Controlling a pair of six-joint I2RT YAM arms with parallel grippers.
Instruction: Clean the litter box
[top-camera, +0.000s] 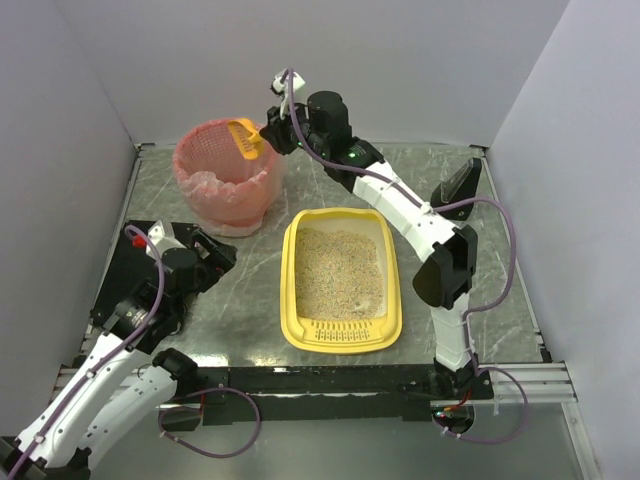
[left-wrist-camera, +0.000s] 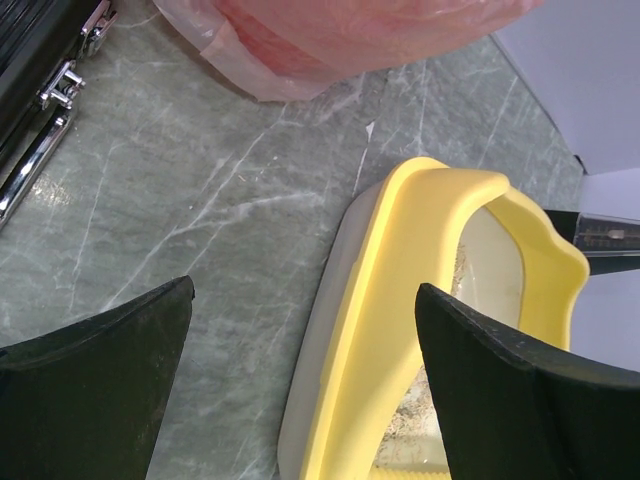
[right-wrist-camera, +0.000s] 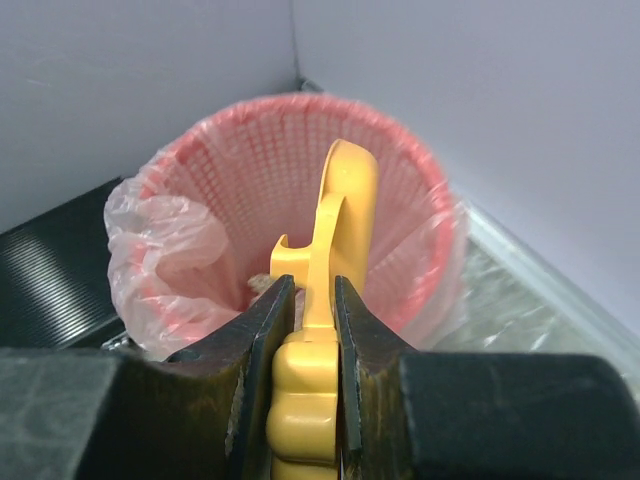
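My right gripper moves back from the basket next, then down over the beige litter to release the scoop's handle, as the tray lies open and clear.
The litter box is a yellow tray of beige litter at mid-table, its slotted lip toward the arms. Its rim appears between my left fingers in the left wrist view. My left gripper stands open just left of the box, holding nothing. My right gripper is shut on the handle of the orange scoop. The scoop's head hangs over the mouth of the pink-lined basket, turned on edge.
The basket stands at the back left, close to the litter box's far left corner. A black case with metal latches lies at the left edge. A dark wedge-shaped object sits at the back right. White walls enclose three sides.
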